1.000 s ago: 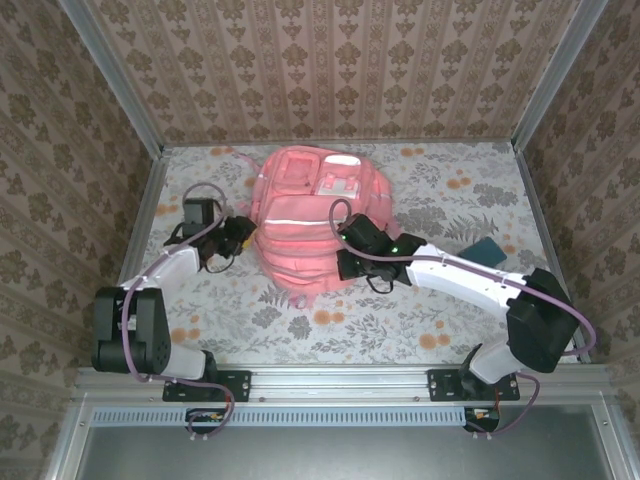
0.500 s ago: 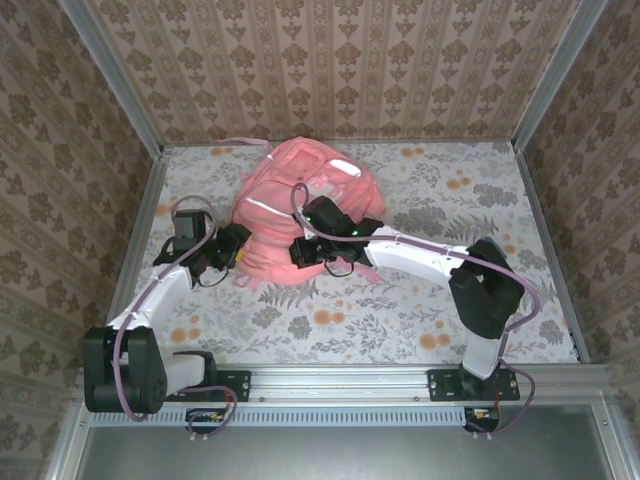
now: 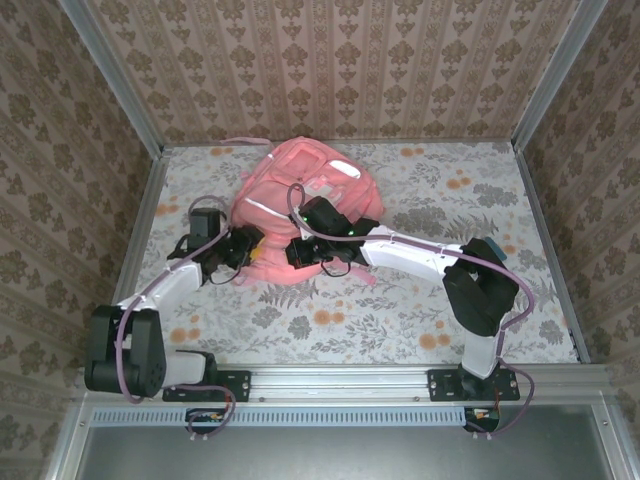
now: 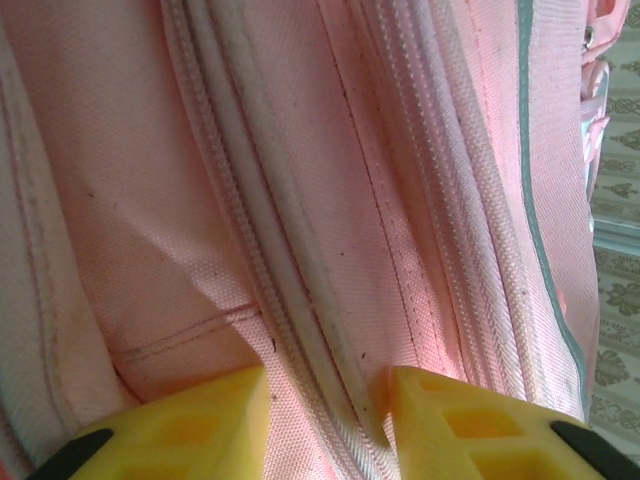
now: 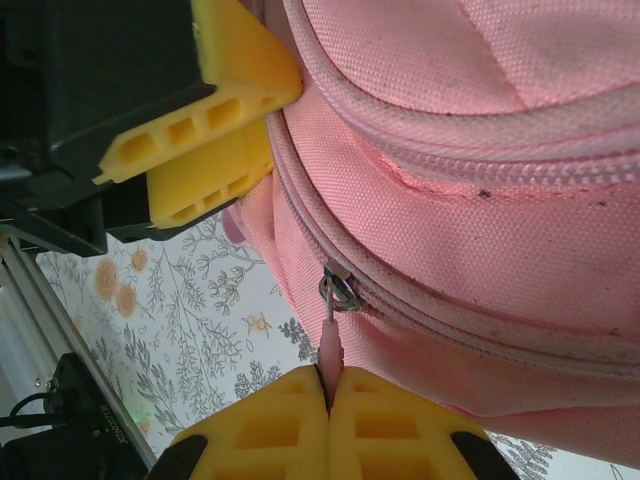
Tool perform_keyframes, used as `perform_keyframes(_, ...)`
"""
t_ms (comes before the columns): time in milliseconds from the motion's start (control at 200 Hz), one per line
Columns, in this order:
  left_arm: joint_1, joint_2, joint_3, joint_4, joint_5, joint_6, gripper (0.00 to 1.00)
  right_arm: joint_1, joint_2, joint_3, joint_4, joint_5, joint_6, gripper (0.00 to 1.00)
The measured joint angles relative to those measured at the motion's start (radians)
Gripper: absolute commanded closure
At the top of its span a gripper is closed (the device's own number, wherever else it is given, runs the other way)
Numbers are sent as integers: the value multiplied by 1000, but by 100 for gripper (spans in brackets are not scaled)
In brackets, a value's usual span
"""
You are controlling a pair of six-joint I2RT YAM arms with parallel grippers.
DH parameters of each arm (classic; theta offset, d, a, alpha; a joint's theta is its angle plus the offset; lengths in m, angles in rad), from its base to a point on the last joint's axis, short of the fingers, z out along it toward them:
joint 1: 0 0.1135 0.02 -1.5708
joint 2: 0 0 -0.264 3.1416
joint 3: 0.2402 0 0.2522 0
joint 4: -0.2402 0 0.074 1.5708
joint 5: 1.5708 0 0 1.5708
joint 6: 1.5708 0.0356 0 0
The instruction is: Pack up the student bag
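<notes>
My right gripper holds the zipper pull and will next draw it along the seam, away from my left gripper, and then outward.
The pink student bag [image 3: 312,185] lies bunched and tilted at the back middle of the table. My right gripper [image 3: 298,252] is at its front edge, shut on the pink zipper pull [image 5: 331,345] that hangs from a metal ring on the bag [image 5: 480,150]. My left gripper [image 3: 248,243] presses in from the left. Its yellow fingers [image 4: 190,425] stand on either side of a white piped seam of the bag [image 4: 300,150], with the fabric touching both. In the right wrist view the left gripper [image 5: 262,125] is against the bag's rim.
The flowered tabletop [image 3: 330,310] stretches in front of the bag. Metal rails [image 3: 140,230] and patterned walls close in the left, right and back. A teal item [image 3: 496,247] peeks out beside the right arm's elbow.
The right arm has swung left, dragging and tipping the bag leftward. The left gripper has come in from the left and narrowed on the bag's seam.
</notes>
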State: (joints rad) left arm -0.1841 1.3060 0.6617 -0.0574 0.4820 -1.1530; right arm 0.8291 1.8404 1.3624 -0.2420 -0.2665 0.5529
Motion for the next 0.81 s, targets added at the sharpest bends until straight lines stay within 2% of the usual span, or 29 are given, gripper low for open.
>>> perform_keyframes(165, -5, 13, 0, 21, -5, -13, 91, 3, -1, 0, -19, 35, -5, 100)
perform_keyframes(355, -13, 13, 0, 25, -10, -14, 100, 24, -64, -55, -79, 208, -31, 100)
perform_keyframes(530, -13, 13, 0, 24, -9, -9, 100, -24, -151, -125, -125, 357, -34, 100)
perform_keyframes(805, -25, 11, 0, 24, 13, 14, 100, -176, -158, -140, -126, 363, -26, 100)
